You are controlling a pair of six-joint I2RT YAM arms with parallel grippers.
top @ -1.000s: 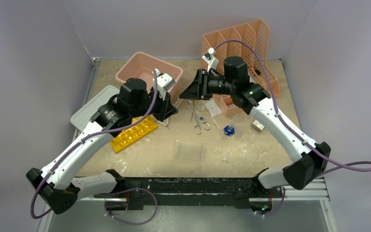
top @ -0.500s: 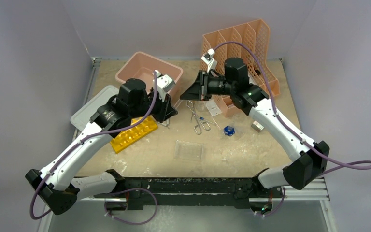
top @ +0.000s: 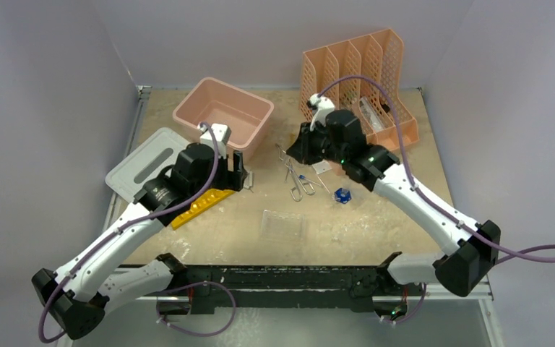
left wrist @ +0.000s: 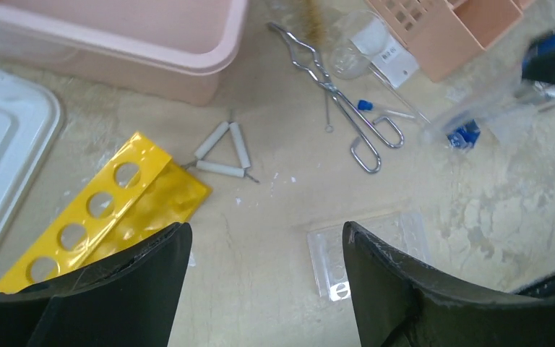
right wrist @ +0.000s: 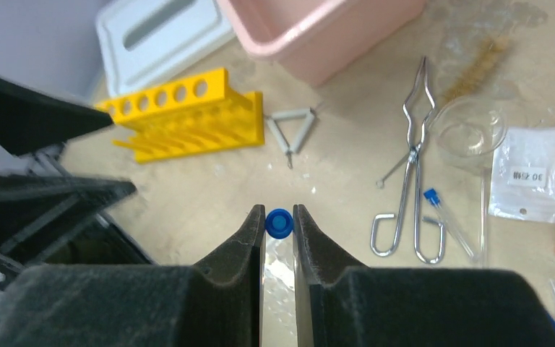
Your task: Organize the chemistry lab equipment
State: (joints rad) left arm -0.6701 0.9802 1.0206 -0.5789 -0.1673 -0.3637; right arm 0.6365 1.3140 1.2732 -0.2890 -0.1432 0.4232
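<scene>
My right gripper moves back down onto the clear tray's rack-side end next. It then releases the vial, since that end of the tray lies below the gripper, toward my base.
My right gripper (right wrist: 279, 217) is shut on a clear vial with a blue cap (right wrist: 279, 223), held above the table; in the top view this gripper (top: 298, 153) hangs near the peach holder. My left gripper (left wrist: 266, 230) is open and holds nothing, above bare table between the yellow rack (left wrist: 94, 217) and the clear tray (left wrist: 408, 228). The wire triangle (left wrist: 220, 152) lies by the rack's end. Metal tongs (left wrist: 340, 108) lie further right, with another blue-capped vial (left wrist: 365, 106) beside them. From above, the rack (top: 201, 204) is partly under my left gripper (top: 240, 170).
The pink tub (top: 222, 112) stands at the back, its grey lid (top: 141, 166) to the left. The peach slotted holder (top: 361, 65) is at the back right. A small blue object (top: 342, 195), a clear dish (right wrist: 470, 130) and a labelled bag (right wrist: 527, 173) lie near the tongs.
My left gripper has opened and its arm has drawn back from my right gripper. My right gripper has closed on the vial, and its wrist has tipped down and shifted right.
</scene>
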